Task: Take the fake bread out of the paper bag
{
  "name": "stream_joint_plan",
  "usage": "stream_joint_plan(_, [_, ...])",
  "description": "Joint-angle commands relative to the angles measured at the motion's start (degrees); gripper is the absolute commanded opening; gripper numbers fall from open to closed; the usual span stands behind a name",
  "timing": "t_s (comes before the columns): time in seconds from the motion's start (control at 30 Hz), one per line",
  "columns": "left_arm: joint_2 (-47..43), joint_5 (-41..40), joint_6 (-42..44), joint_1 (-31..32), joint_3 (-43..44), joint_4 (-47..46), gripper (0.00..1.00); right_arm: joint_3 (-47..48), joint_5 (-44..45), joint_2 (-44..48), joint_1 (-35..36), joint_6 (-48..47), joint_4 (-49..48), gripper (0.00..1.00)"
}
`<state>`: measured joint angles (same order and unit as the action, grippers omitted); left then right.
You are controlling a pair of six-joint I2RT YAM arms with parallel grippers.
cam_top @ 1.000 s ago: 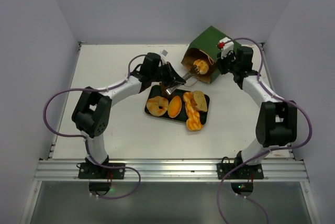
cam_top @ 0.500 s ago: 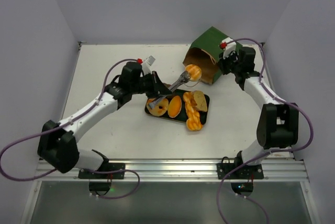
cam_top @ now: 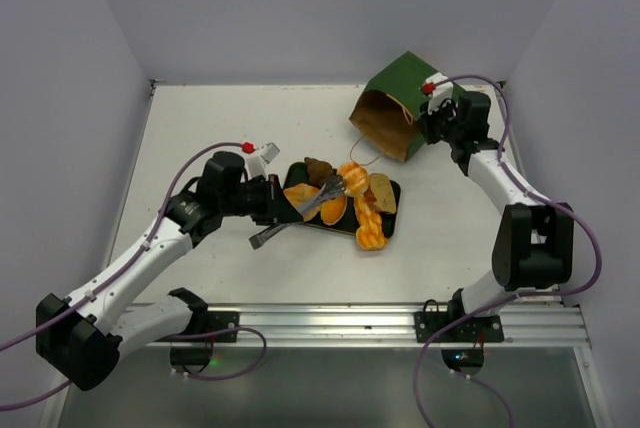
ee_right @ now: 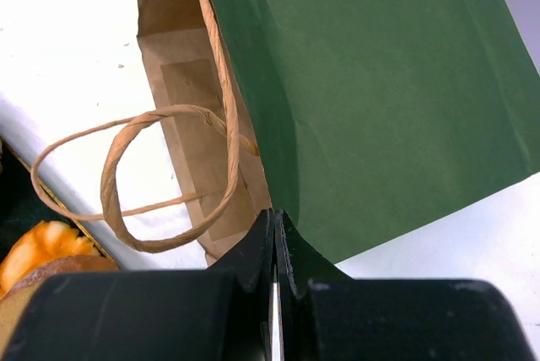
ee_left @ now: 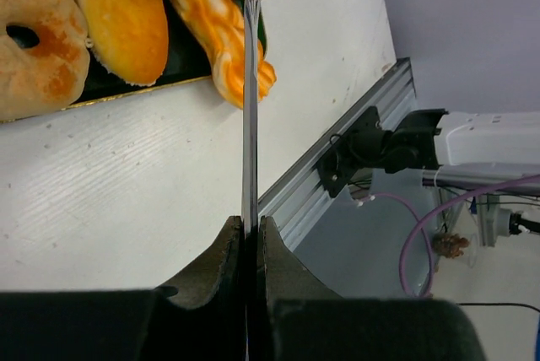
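Note:
My left gripper brings the orange roll down between the oval roll and the braided loaf next, as the roll hangs above the tray.
The dark green paper bag (cam_top: 400, 98) lies tipped at the back right, its brown mouth facing the tray. My right gripper (cam_top: 434, 124) is shut on the bag's edge (ee_right: 363, 99), jaws pinched together (ee_right: 275, 213). My left gripper (cam_top: 276, 206) is shut on metal tongs (ee_left: 250, 125), which hold an orange roll (cam_top: 350, 176) over the black tray (cam_top: 394, 187). On the tray lie a ring doughnut (cam_top: 297, 198), an oval roll (cam_top: 333, 208), a braided loaf (cam_top: 368, 226), a tan slice (cam_top: 383, 191) and a dark brown piece (cam_top: 318, 168).
The bag's string handle (ee_right: 143, 175) loops out onto the table in front of its mouth. The aluminium rail (cam_top: 320, 323) runs along the near table edge. Pale grey walls close the left, right and back sides.
My left arm has drawn back from the bag's mouth toward the near left, carrying the orange roll in the tongs to above the tray. The right arm and bag have hardly moved.

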<state>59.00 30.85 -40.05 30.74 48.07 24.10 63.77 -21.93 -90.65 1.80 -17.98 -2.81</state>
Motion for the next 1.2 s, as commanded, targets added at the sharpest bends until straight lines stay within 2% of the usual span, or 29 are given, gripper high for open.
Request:
stream_joint_plan(0.0, [0.06, 2.64, 4.98, -0.51, 0.44, 3.06, 0.0, -0.75, 0.05, 3.11, -0.22, 0.58, -1.85, 0.0])
stream_joint_plan(0.67, [8.49, 4.22, 9.73, -0.51, -0.88, 0.69, 0.0, -1.37, -0.3, 2.85, -0.4, -0.04, -1.76, 0.0])
stream_joint_plan(0.87, [10.34, 3.95, 10.43, -0.51, -0.44, 0.86, 0.13, -1.45, -0.3, 2.85, -0.31, -0.13, -1.76, 0.0])
stream_joint_plan(1.0, [10.43, 3.95, 10.43, -0.42, 0.18, 1.21, 0.31, -1.54, -0.3, 2.76, -0.4, -0.22, -1.67, 0.0])
stream_joint_plan(1.17, [10.17, 3.34, 11.05, -0.42, 1.67, 2.53, 0.4, -1.54, -0.39, 2.76, -0.4, -0.13, -1.76, 0.0])
